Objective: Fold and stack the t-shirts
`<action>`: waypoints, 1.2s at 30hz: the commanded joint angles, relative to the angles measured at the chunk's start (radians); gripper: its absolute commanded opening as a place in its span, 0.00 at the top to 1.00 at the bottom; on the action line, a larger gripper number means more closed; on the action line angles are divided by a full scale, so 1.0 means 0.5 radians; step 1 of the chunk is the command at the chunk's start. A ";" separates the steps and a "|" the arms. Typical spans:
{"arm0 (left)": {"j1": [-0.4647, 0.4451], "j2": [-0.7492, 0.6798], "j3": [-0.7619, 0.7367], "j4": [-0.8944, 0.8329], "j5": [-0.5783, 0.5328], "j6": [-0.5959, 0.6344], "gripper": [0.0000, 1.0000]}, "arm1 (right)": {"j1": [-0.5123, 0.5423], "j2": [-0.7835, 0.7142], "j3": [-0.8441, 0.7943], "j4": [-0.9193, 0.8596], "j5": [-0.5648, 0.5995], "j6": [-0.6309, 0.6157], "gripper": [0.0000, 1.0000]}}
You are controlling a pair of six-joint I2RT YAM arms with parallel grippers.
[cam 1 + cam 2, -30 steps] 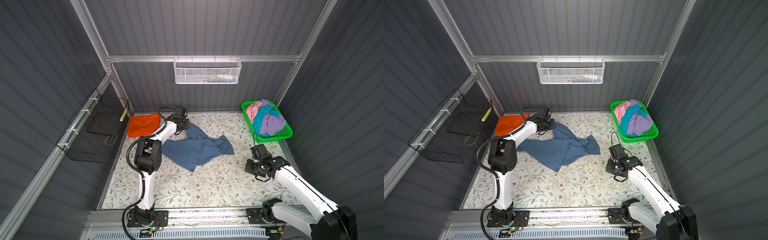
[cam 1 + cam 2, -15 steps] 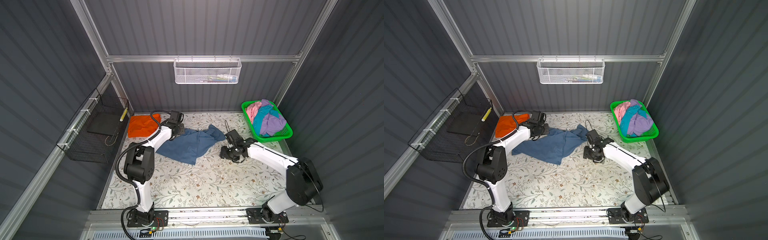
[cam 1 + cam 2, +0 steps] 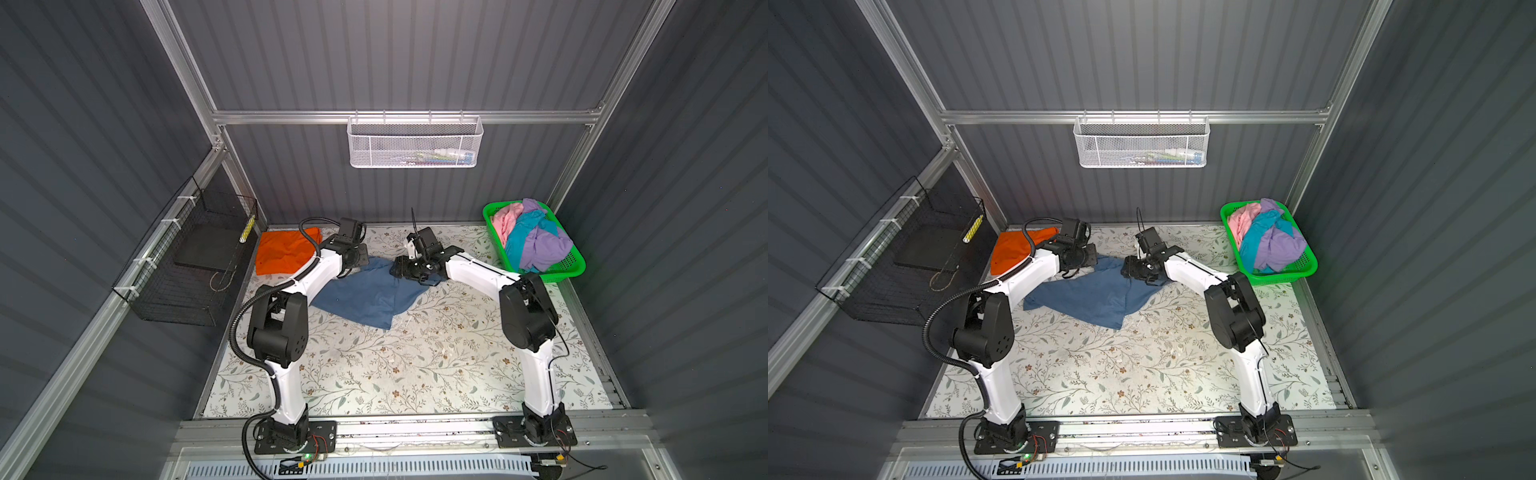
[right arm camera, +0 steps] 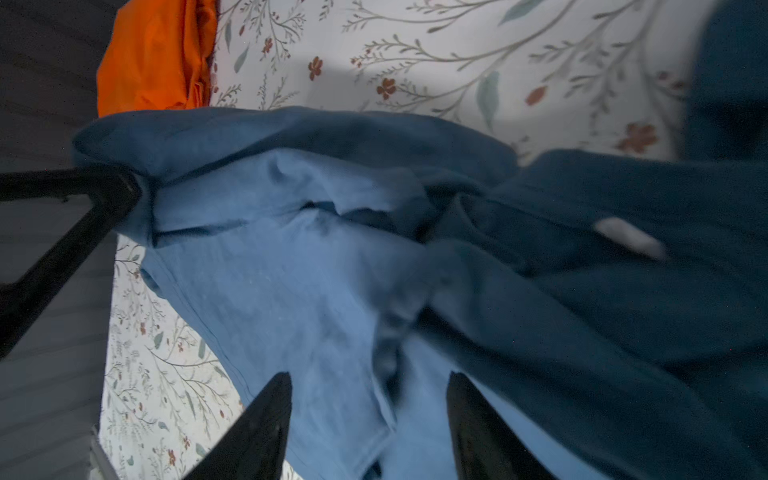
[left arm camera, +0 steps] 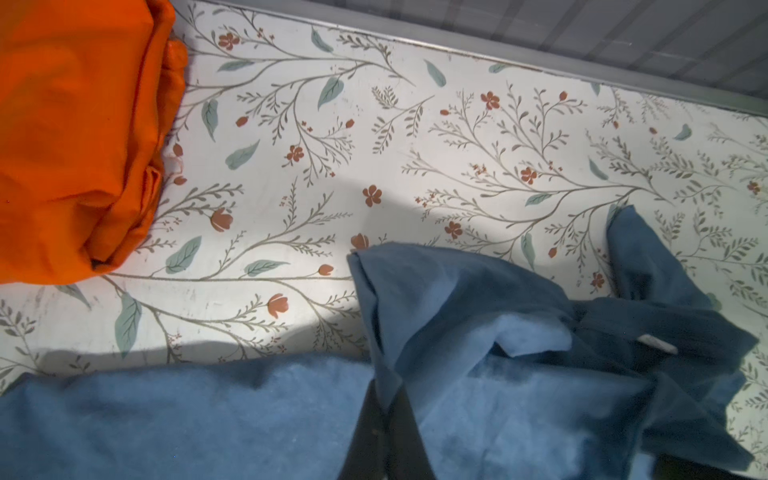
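The left gripper draws the edge of blue cloth back onto the bare tabletop (image 3: 344, 334) beside the shirt's near edge next and releases it, because the shirt lies crumpled.
A dusty blue t-shirt (image 3: 370, 295) (image 3: 1092, 293) lies crumpled on the floral table, at the far middle. My left gripper (image 3: 359, 259) (image 5: 386, 399) is shut on an edge of this blue cloth (image 5: 457, 299) at its far left corner. My right gripper (image 3: 401, 268) (image 4: 369, 378) is open just above the shirt's far right part (image 4: 291, 270), its fingers apart over a fold. A folded orange t-shirt (image 3: 282, 251) (image 3: 1013, 253) (image 5: 75, 137) (image 4: 153, 54) rests in the far left corner.
A green basket (image 3: 573, 266) (image 3: 1304, 266) at the far right holds pink, turquoise and lilac shirts (image 3: 536, 241). A black wire basket (image 3: 187, 266) hangs on the left wall. A white mesh basket (image 3: 415, 143) hangs on the back rail.
My right arm swung from the front right to the far middle, over the blue shirt, and its gripper opened. The blue shirt was drawn leftward and bunched. My left gripper kept its hold.
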 commanded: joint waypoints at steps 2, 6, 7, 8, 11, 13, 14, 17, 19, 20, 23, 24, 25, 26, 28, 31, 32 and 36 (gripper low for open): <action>-0.009 0.034 0.134 -0.072 0.006 0.038 1.00 | 0.025 0.134 0.203 0.018 -0.206 0.046 0.80; 0.013 0.008 0.258 -0.195 -0.139 0.081 1.00 | -0.042 -0.155 0.105 -0.058 -0.088 -0.072 1.00; 0.028 -0.005 0.290 -0.229 -0.176 0.090 1.00 | -0.084 -0.252 0.073 -0.093 -0.009 -0.097 1.00; 0.053 -0.026 0.323 -0.268 -0.211 0.091 1.00 | -0.140 -0.366 0.037 -0.196 0.024 -0.121 1.00; 0.142 -0.118 0.351 -0.322 -0.271 0.076 1.00 | -0.302 -0.711 -0.143 -0.415 0.136 -0.168 1.00; 0.177 -0.200 0.311 -0.326 -0.330 0.065 1.00 | -0.397 -0.944 -0.326 -0.507 0.212 -0.181 1.00; 0.189 -0.246 0.272 -0.326 -0.368 0.057 1.00 | -0.439 -1.058 -0.434 -0.546 0.250 -0.183 1.00; 0.200 -0.360 0.144 -0.346 -0.455 0.017 1.00 | -0.523 -1.338 -0.778 -0.598 0.317 -0.160 1.00; 0.200 -0.428 0.031 -0.367 -0.484 -0.022 1.00 | -0.557 -1.487 -0.997 -0.598 0.379 -0.117 1.00; 0.200 -0.471 -0.042 -0.380 -0.493 -0.050 1.00 | -0.582 -1.549 -1.113 -0.601 0.428 -0.097 1.00; 0.200 -0.612 -0.320 -0.356 -0.479 -0.113 1.00 | -0.691 -1.655 -1.345 -0.592 0.519 -0.058 1.00; 0.200 -0.657 -0.444 -0.348 -0.460 -0.132 1.00 | -0.731 -1.669 -1.386 -0.592 0.553 -0.062 1.00; 0.200 -0.692 -0.526 -0.343 -0.442 -0.145 1.00 | -0.758 -1.671 -1.403 -0.601 0.596 -0.078 1.00; 0.197 -0.726 -0.611 -0.356 -0.429 -0.158 1.00 | -0.786 -1.664 -1.405 -0.624 0.642 -0.100 1.00; 0.197 -0.785 -0.752 -0.397 -0.396 -0.191 1.00 | -0.825 -1.640 -1.385 -0.660 0.724 -0.149 1.00; 0.194 -0.875 -0.968 -0.451 -0.332 -0.262 1.00 | -0.858 -1.599 -1.336 -0.699 0.833 -0.195 1.00; 0.181 -0.911 -1.040 -0.471 -0.307 -0.292 1.00 | -0.868 -1.587 -1.320 -0.704 0.854 -0.206 1.00; 0.011 -1.026 -1.251 -0.612 -0.283 -0.437 1.00 | -0.902 -1.551 -1.273 -0.691 0.915 -0.228 1.00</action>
